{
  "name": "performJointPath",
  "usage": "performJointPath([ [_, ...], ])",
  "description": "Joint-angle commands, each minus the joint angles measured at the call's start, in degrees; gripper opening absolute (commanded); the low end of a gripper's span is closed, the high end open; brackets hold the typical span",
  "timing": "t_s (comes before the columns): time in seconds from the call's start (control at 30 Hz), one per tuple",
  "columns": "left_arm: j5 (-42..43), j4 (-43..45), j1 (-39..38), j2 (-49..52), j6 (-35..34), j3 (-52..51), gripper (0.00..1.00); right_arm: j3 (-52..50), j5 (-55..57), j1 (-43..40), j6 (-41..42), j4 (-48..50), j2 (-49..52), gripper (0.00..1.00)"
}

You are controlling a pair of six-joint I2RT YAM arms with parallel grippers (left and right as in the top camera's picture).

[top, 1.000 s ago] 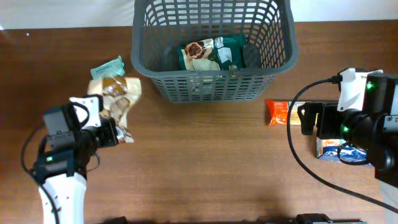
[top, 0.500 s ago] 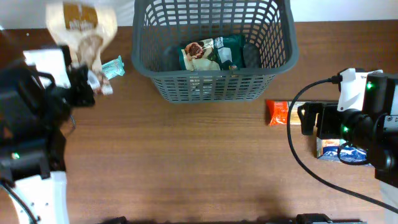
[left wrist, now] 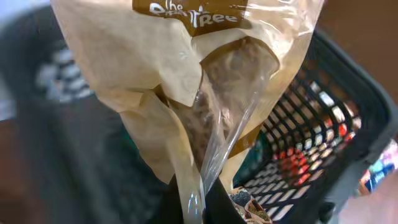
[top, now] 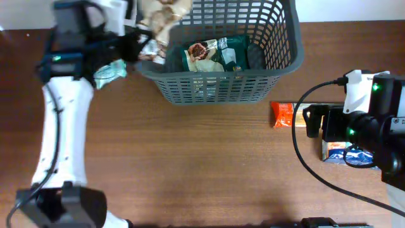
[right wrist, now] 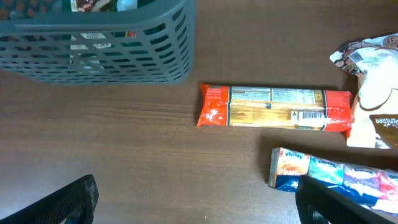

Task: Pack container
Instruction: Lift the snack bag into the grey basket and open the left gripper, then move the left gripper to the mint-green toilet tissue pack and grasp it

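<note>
The spot beside the green packet is lower than my left gripper and to its right in the overhead view, so next I need to move my left gripper over and down there, then let go of the seam.
The container [top: 218, 77], a dark grey lattice basket, stands at the table's far middle with a green snack packet [top: 215, 54] inside. My left gripper [top: 142, 45] hovers at the basket's left rim, shut on the bottom seam of a tan paper-and-film bag [top: 161, 14] that hangs over the basket's back left corner. In the left wrist view the bag [left wrist: 186, 93] fills the frame above my left gripper [left wrist: 199, 205], with the basket wall [left wrist: 311, 124] behind. My right gripper [top: 310, 120] rests open at the right, and in its own view [right wrist: 202, 199] nothing lies between its fingers.
A red-orange packet [right wrist: 273, 107] lies right of the basket [right wrist: 93, 43], with a blue tissue pack [right wrist: 336, 171] and a brown-and-white bag [right wrist: 373, 93] beside it. A teal packet [top: 109, 73] lies on the table left of the basket.
My left arm has lifted the tan bag off the table at the left and carried it back and right, over the basket's left rim. The right arm has not moved.
</note>
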Motion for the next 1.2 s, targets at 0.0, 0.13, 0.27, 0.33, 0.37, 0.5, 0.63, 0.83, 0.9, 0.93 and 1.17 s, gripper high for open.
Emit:
performJointPath([
  [0.0, -5.18, -1.18, -6.25, 1.46, 4.68, 3.08, 0.02, 0.76, 0.09, 0.26, 0.48, -0.28, -0.09, 0.99],
  [0.13, -8.09, -2.97, -9.05, 3.26, 6.64, 3.08, 0.02, 0.76, 0.07, 0.26, 0.50, -0.48, -0.09, 0.99],
  [0.27, -8.92, -4.39, -10.54, 6.08, 7.23, 3.08, 0.02, 0.76, 0.07, 0.26, 0.50, -1.14, -0.09, 0.99],
  [0.33, -8.94, -4.57, -11.10, 7.67, 7.21, 3.08, 0.02, 0.76, 0.07, 0.26, 0.50, -1.73, -0.09, 0.99],
  [0.37, -8.92, -4.55, -11.32, 8.46, 7.23, 3.08, 0.02, 0.76, 0.07, 0.26, 0.50, -2.14, -0.09, 0.99],
  [0.5, -10.43, -4.44, -12.59, 10.69, 7.52, 3.08, 0.02, 0.76, 0.07, 0.26, 0.50, -3.61, -0.09, 0.99],
  [0.63, -12.33, -3.61, -13.57, 10.82, 7.67, 3.10, 0.02, 0.76, 0.07, 0.26, 0.50, -4.00, -0.09, 0.99],
  [0.83, -12.13, -3.17, -13.92, 10.82, 7.61, 4.83, 0.21, 0.76, 0.04, 0.26, 0.50, -4.42, -0.09, 0.99],
  [0.9, -12.20, -2.93, -13.92, 10.82, 7.61, 6.29, 0.22, 0.76, 0.04, 0.26, 0.50, -4.55, -0.09, 0.99],
  [0.93, -12.46, -2.56, -13.92, 10.82, 7.61, 7.23, 0.22, 0.76, 0.04, 0.26, 0.50, -4.70, -0.09, 0.99],
  [1.17, -12.76, -1.01, -13.92, 10.82, 6.58, 12.66, 0.22, 0.76, 0.07, 0.26, 0.50, -5.64, -0.09, 0.99],
])
